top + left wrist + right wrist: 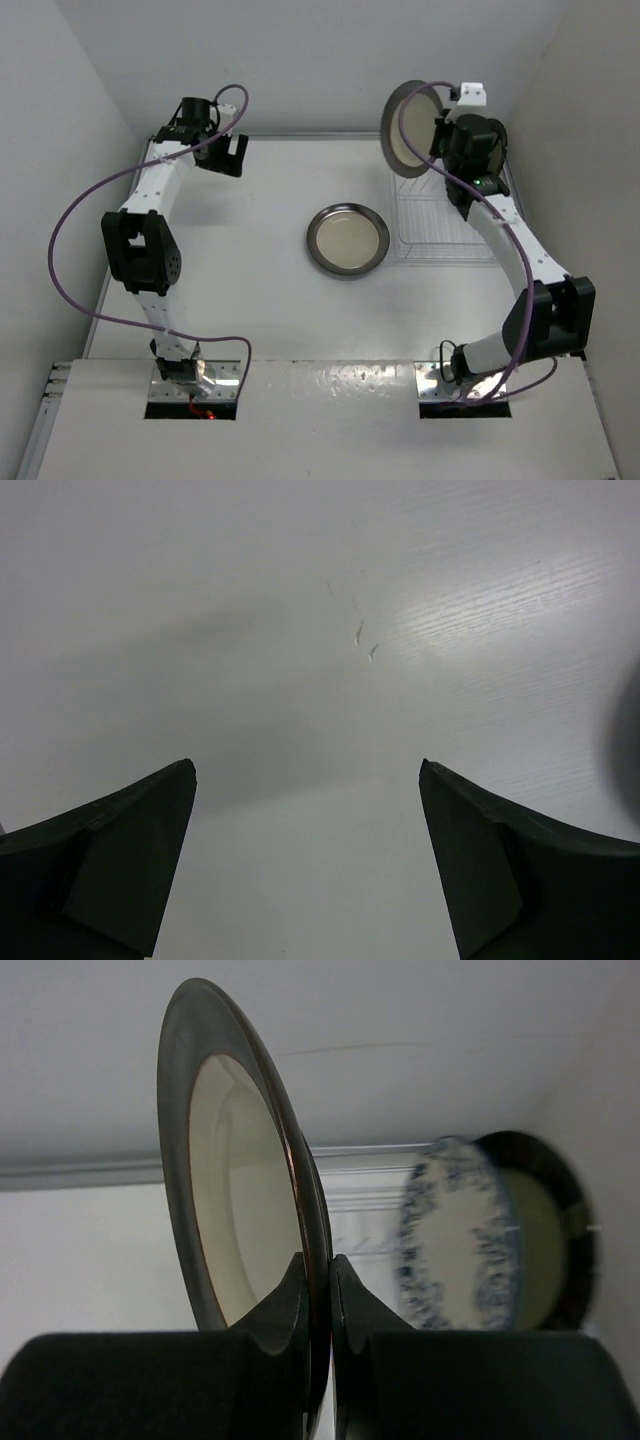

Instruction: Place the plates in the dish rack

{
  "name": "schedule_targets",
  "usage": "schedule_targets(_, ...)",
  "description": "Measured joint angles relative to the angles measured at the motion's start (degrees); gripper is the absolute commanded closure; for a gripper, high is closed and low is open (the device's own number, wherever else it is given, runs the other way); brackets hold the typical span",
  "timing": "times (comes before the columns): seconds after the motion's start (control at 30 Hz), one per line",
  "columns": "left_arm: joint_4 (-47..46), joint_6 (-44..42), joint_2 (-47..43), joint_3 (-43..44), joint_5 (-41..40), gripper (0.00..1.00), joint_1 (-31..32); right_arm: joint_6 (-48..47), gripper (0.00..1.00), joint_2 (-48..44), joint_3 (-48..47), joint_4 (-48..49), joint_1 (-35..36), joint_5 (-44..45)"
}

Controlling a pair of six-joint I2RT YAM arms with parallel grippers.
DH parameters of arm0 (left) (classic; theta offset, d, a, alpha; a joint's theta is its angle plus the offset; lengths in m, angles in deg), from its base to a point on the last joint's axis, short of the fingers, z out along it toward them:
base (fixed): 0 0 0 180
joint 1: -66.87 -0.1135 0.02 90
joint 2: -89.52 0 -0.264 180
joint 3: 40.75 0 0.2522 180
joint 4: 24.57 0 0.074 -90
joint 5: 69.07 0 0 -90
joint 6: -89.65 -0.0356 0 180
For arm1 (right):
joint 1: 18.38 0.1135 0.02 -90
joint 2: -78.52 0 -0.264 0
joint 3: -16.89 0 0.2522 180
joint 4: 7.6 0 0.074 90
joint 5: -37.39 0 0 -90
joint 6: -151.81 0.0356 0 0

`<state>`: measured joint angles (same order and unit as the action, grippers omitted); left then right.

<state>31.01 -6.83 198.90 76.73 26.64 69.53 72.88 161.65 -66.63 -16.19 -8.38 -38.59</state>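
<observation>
The free rack space beside the flowered plate is below the right gripper, toward the right in the wrist view. The robot will move its right gripper that way, lower the plate and release it.
My right gripper [318, 1260] is shut on the rim of a grey-rimmed plate with a cream centre [235, 1170] and holds it upright on edge. In the top view this plate [408, 128] hangs above the far end of the clear dish rack [445, 235], with the right gripper [440, 128] beside it. A white plate with blue flowers [455, 1235] and a dark checked-rim plate [555, 1230] stand upright in the rack [355, 1205] behind. A second grey-rimmed plate [347, 238] lies flat on the table left of the rack. My left gripper [230, 155] is open and empty over bare table [305, 770].
White walls close in the table at the back and on both sides. The rack stands near the right wall. The left arm reaches to the far left corner. Purple cables loop off both arms.
</observation>
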Motion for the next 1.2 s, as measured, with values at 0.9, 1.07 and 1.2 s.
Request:
schedule_targets(0.9,0.6,-0.8,0.0,-1.3,0.4,0.01,0.1,-18.2,1.0,15.6,-8.8,4.2,-9.1,12.5)
schedule_targets(1.07,0.5,-0.8,0.0,-1.3,0.4,0.01,0.1,-20.9,1.0,15.6,-10.2,6.3,-9.6,13.1)
schedule_targets(1.2,0.6,-1.0,0.3,-1.3,0.4,0.01,0.5,-22.1,1.0,15.6,-10.2,6.9,-9.6,13.4)
